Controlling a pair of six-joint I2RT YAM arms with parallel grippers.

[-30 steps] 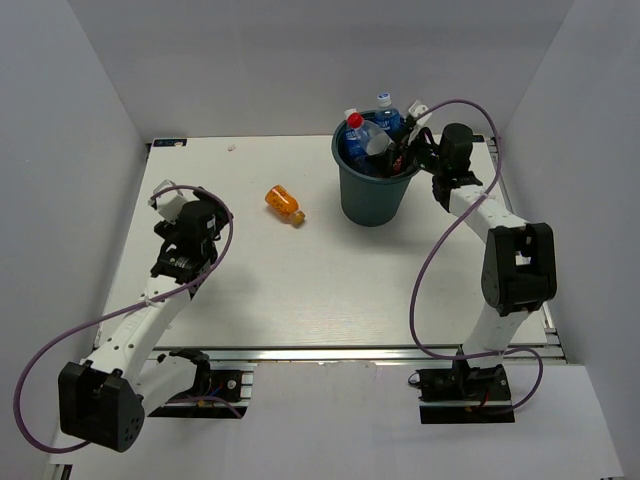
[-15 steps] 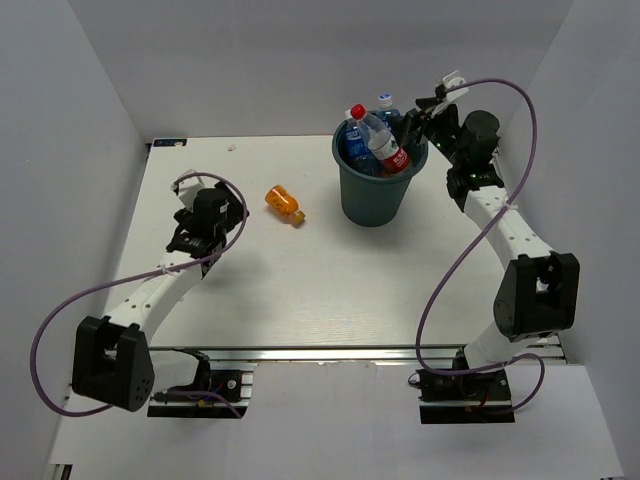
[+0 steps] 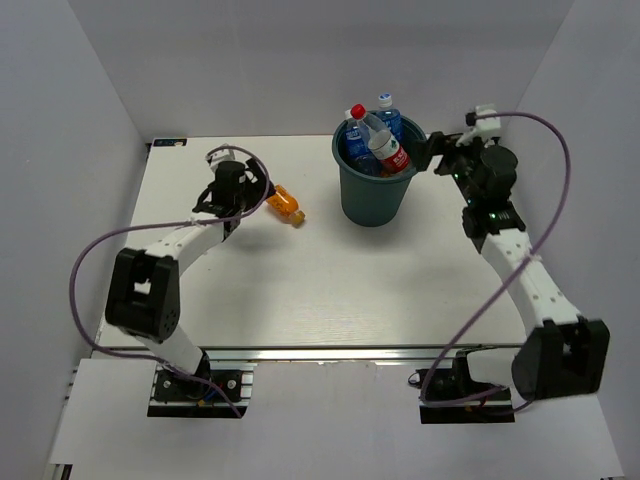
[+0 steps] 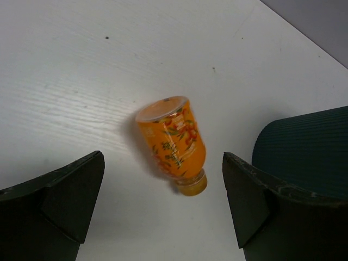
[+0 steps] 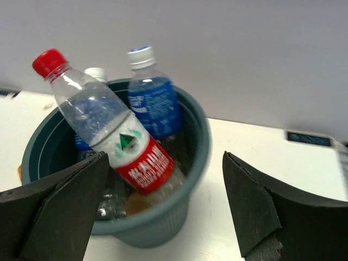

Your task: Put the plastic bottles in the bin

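Note:
The bottle's labelled body (image 3: 283,202) (image 4: 174,138) lies below, between the lines of the open fingers. My left gripper needs to go down and to the right in the top view onto it.
One orange-filled plastic bottle (image 3: 284,203) lies on its side on the white table, left of the bin (image 3: 372,195). My left gripper (image 3: 240,192) hovers just left of it, open. In the left wrist view the bottle (image 4: 174,142) lies ahead between the lines of the two fingers, cap toward me, untouched. The teal bin (image 5: 198,157) holds several bottles: a red-capped, red-labelled one (image 5: 122,138) leaning out, a blue-labelled one (image 5: 156,106), and something orange (image 5: 138,202) at the bottom. My right gripper (image 3: 438,152) is open and empty, just right of the bin's rim.
Grey walls close in the table (image 3: 300,290) on the left, back and right. The bin's side (image 4: 310,147) stands close to the right of my left gripper. Purple cables loop from both arms.
The left arm swung forward and right, up to the orange bottle. The right gripper drew back rightward from the bin, leaving the red-labelled bottle leaning inside.

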